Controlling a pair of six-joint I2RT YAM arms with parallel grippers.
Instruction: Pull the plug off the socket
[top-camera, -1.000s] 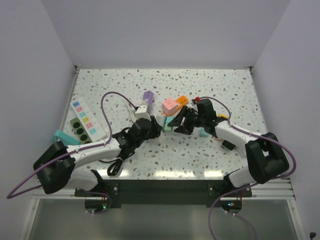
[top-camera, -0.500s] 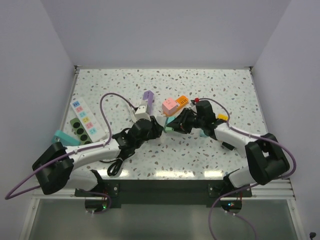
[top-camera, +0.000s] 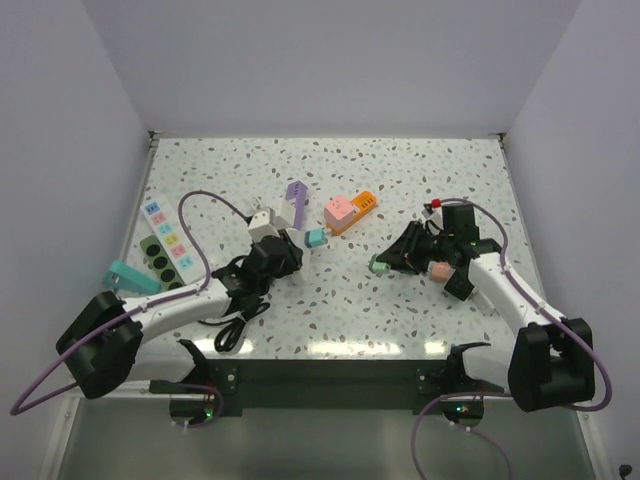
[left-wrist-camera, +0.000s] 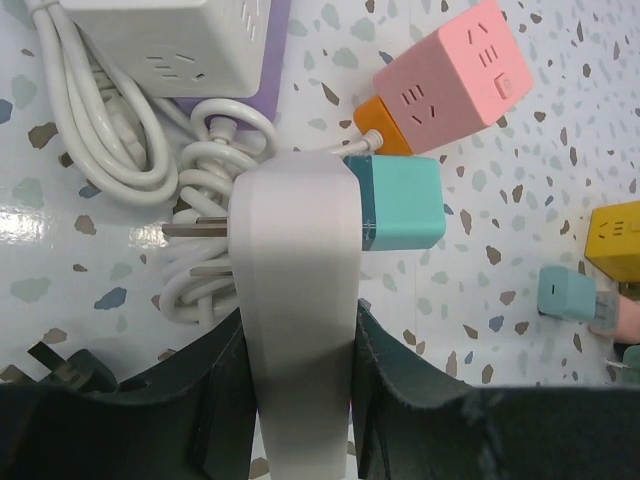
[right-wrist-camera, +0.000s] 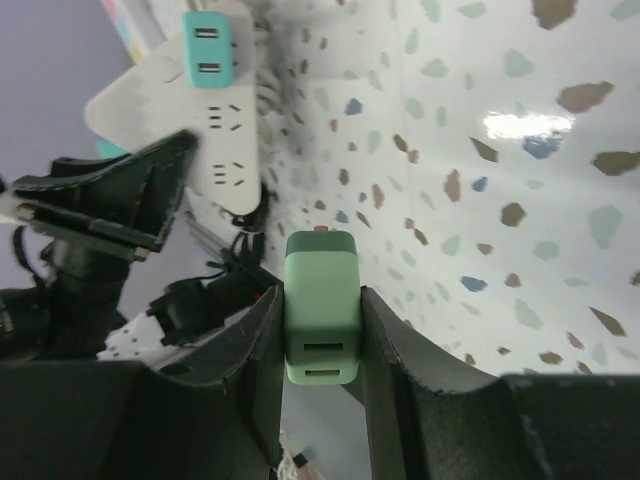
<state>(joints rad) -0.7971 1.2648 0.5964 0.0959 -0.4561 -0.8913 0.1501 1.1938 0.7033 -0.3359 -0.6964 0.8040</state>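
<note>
I should next swing my right gripper away from the white socket and turn it down over the small adapters.
My left gripper is shut on a white socket block. A teal plug sits in the block's end, and it also shows in the top view. My right gripper is shut on a green plug with two USB slots. It holds this plug clear of the socket, well to the right of it. In the right wrist view the white socket with its teal plug lies far off, in the left gripper's dark fingers.
A pink cube socket and an orange one lie behind the gap between the arms. A purple strip and a coiled white cable lie by the left gripper. A long power strip lies far left. Small adapters lie under the right arm.
The green plug has come out of the white socket. My right gripper moved right with it, and my left gripper drew back left with the socket and the teal plug.
</note>
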